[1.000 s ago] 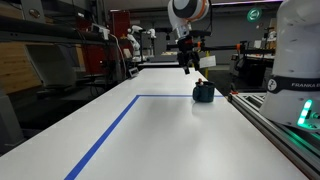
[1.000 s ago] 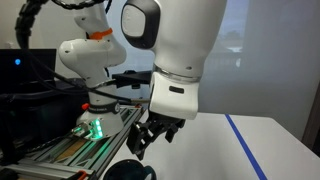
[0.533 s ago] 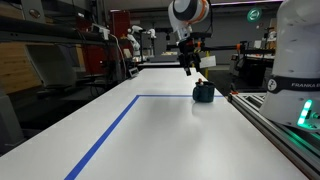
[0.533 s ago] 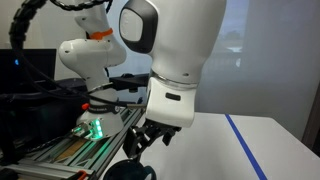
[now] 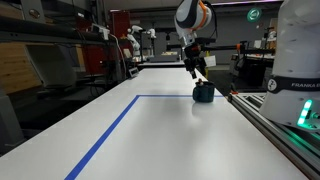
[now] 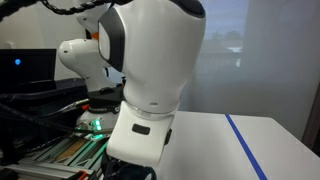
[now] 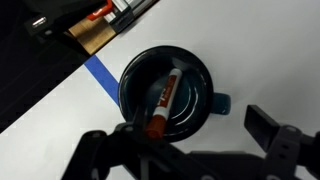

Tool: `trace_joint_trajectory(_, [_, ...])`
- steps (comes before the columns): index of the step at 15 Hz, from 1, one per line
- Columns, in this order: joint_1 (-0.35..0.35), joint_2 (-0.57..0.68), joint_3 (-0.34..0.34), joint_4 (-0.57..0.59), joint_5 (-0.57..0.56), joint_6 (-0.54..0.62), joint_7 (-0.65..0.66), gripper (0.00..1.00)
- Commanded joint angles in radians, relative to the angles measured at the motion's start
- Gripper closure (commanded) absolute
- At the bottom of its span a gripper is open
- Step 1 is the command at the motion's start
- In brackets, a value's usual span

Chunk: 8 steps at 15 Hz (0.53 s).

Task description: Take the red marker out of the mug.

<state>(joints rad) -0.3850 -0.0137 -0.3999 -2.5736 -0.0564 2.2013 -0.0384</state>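
Observation:
My gripper moves down a little and to the left in the wrist view onto the red end point(image 5: 199, 83) point(image 7: 156, 125) next, as that end sits nearer one finger.
The dark teal mug point(image 5: 203, 93) stands on the white table point(image 5: 170, 135) near its far right side. In the wrist view the mug point(image 7: 196, 72) is seen from above, handle to the right. The red marker point(image 7: 162, 102) lies slanted inside it, its red end toward the lower rim. My gripper point(image 5: 196, 69) hangs just above the mug. In the wrist view the gripper point(image 7: 175, 138) is open, its fingers straddling the mug's lower side, holding nothing. In an exterior view my white arm point(image 6: 150, 80) fills the middle of the picture and hides part of the mug.
A blue tape line point(image 5: 110, 130) marks the table; it also shows in the wrist view point(image 7: 100, 75). A metal rail point(image 5: 265, 118) runs along the table's right edge beside a white robot base point(image 5: 295, 60). Cardboard and dark gear point(image 7: 95, 35) lie beyond the tape.
My gripper has shifted slightly to the right, closer over the mug. My arm has swung so that it now looms a little larger in the other exterior view.

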Motion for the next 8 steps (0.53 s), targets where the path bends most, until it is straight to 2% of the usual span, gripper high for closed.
trace_joint_trajectory(1, [-0.025, 0.039, -0.020, 0.039, 0.045, -0.004, -0.055, 0.00])
trace_joint_trajectory(8, [-0.047, 0.100, -0.033, 0.071, 0.077, 0.004, -0.064, 0.00])
